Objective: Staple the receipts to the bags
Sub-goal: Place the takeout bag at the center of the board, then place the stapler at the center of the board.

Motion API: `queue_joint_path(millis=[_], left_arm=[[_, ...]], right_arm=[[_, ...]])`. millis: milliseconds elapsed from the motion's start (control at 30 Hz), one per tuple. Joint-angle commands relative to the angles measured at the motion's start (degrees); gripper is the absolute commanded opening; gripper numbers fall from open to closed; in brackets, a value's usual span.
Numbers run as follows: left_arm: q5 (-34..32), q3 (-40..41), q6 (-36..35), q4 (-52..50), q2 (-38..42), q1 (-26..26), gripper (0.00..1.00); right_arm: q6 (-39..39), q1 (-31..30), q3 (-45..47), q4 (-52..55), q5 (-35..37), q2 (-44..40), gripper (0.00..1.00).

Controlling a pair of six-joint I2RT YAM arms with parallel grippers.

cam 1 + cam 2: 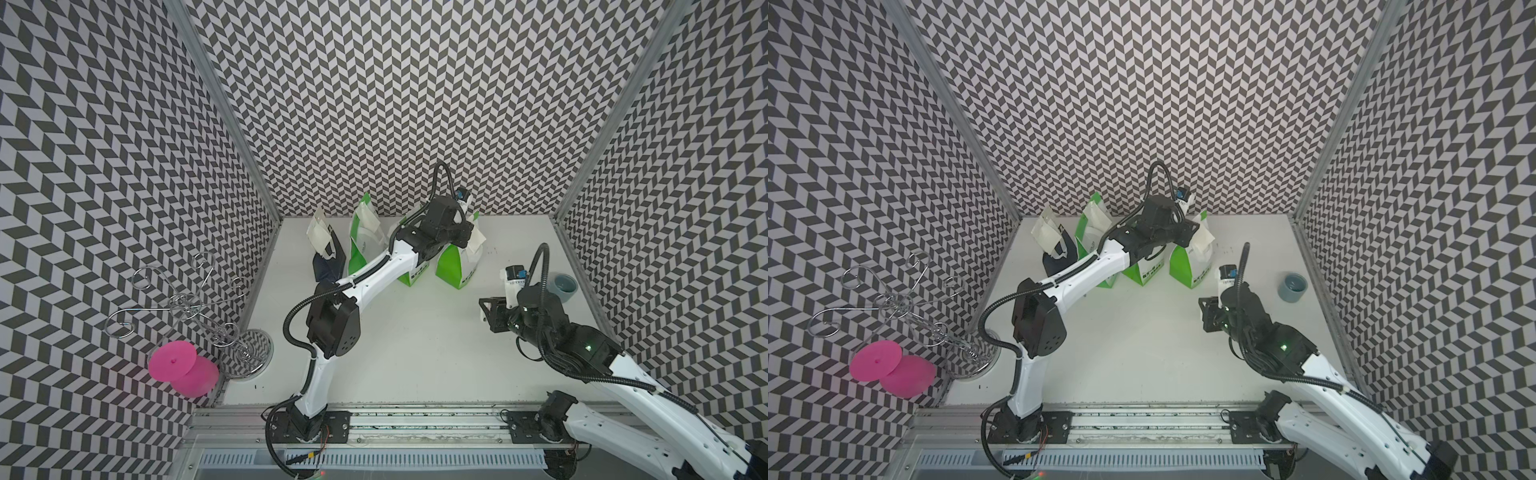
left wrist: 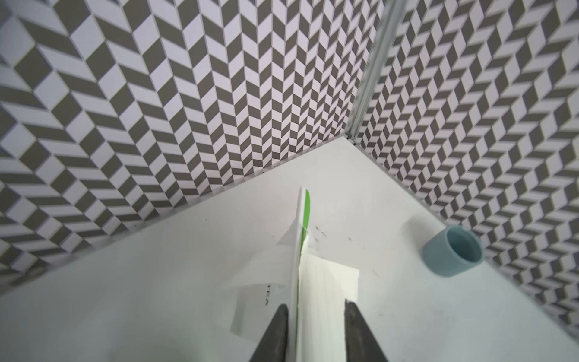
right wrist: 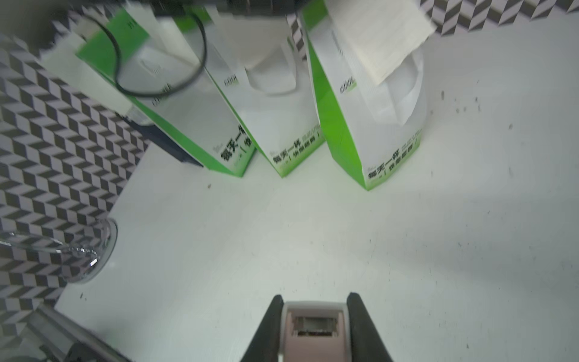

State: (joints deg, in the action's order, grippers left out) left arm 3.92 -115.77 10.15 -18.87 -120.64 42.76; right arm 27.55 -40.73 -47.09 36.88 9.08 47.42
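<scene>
I need to tilt the fingers of my right gripper down next. Then I need to lower the stapler (image 3: 315,326) onto the clear tabletop below, in front of the bags, and release it.
Several bags stand in a row near the back wall: a navy one (image 1: 328,266) and three green-and-white ones (image 1: 361,249) (image 1: 413,276) (image 1: 455,270). Cream receipts hang at the tops of the navy bag (image 1: 320,235), the green bag beside it (image 1: 368,222) and the rightmost bag (image 1: 476,241). My left gripper (image 2: 316,308) is open, its jaws straddling the rightmost bag's top edge (image 2: 306,213) and its receipt (image 2: 326,282). My right gripper (image 3: 315,301) is shut on the pinkish-white stapler (image 3: 315,326), hovering to the right in front of the bags (image 3: 376,131).
A grey-blue cup (image 1: 563,286) stands by the right wall. A wire rack (image 1: 199,303) and a pink cup (image 1: 178,361) sit at the left edge. Patterned walls close in the back and both sides. My left arm (image 1: 374,278) reaches across the middle bags.
</scene>
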Motion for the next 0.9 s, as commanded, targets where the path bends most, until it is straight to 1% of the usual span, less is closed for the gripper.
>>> queue_joint_path(millis=[0,133,200,233,267,300,367,400,467,500,567,600,633,667,700,733,800,867], left_arm=[[2.21,-2.28,0.17,0.77,1.53,0.2,0.55],[2.25,-5.43,0.42,-0.57,5.55,-0.2,0.68],[1.8,-5.06,0.13,-1.08,10.16,-0.04,0.8],[1.79,-3.01,0.05,-0.83,13.48,0.06,0.85],[1.42,0.87,-0.08,0.41,17.91,0.29,0.89],[0.69,5.08,0.03,2.3,22.13,0.64,0.91],[-1.3,18.02,0.03,7.74,33.03,1.83,0.93],[-2.59,23.01,0.17,10.23,37.71,2.52,0.95],[-5.75,34.06,1.13,12.58,46.98,3.79,0.96],[-7.78,37.89,1.83,12.67,50.4,4.19,0.96],[-11.66,45.76,3.52,11.2,58.26,4.49,0.96],[-12.71,49.66,4.11,11.2,61.55,4.52,0.96],[-14.52,54.03,5.0,11.03,65.63,4.52,0.96],[-15.22,58.83,5.1,11.43,69.62,4.49,0.96],[-15.54,62.73,4.57,11.86,72.78,4.5,0.96],[-16.21,66.37,4.15,11.5,76.47,4.49,0.96],[-16.75,72.63,3.03,12.02,83.0,4.48,0.96],[-18.33,78.21,2.19,13.1,88.79,4.51,0.97]], right_arm=[[2.17,0.12,1.43,2.36,-6.27,1.94,0.07],[3.0,0.12,4.8,-1.87,-8.03,7.24,0.07],[3.04,0.27,5.96,-4.58,-9.02,11.24,0.07],[3.75,0.3,6.25,-6.08,-9.44,13.9,0.07],[4.13,0.37,6.52,-7.39,-9.7,16.73,0.07],[3.31,0.39,6.53,-8.98,-10.55,19.61,0.07],[1.82,0.48,5.04,-9.75,-10.83,27.33,0.07],[1.1,0.37,4.42,-10.29,-10.39,30.45,0.07],[0.84,0.37,4.11,-12.5,-9.16,34.97,0.09],[0.75,0.38,4.2,-13.62,-9.08,35.93,0.1],[0.88,0.35,3.82,-15.16,-8.65,37.43,0.18],[0.84,0.39,3.61,-15.79,-8.57,37.79,0.24],[1.04,0.36,3.5,-16.22,-8.29,38.05,0.35],[0.97,0.38,3.33,-16.74,-7.93,37.94,0.51],[0.85,0.39,3.28,-17.15,-7.13,37.48,0.6],[0.75,0.39,3.16,-17.28,-6.16,36.65,0.67],[0.46,0.34,3.18,-18.16,-4.01,33.73,0.74],[0.57,0.3,4.28,-19.86,-1.86,28.79,0.8]])
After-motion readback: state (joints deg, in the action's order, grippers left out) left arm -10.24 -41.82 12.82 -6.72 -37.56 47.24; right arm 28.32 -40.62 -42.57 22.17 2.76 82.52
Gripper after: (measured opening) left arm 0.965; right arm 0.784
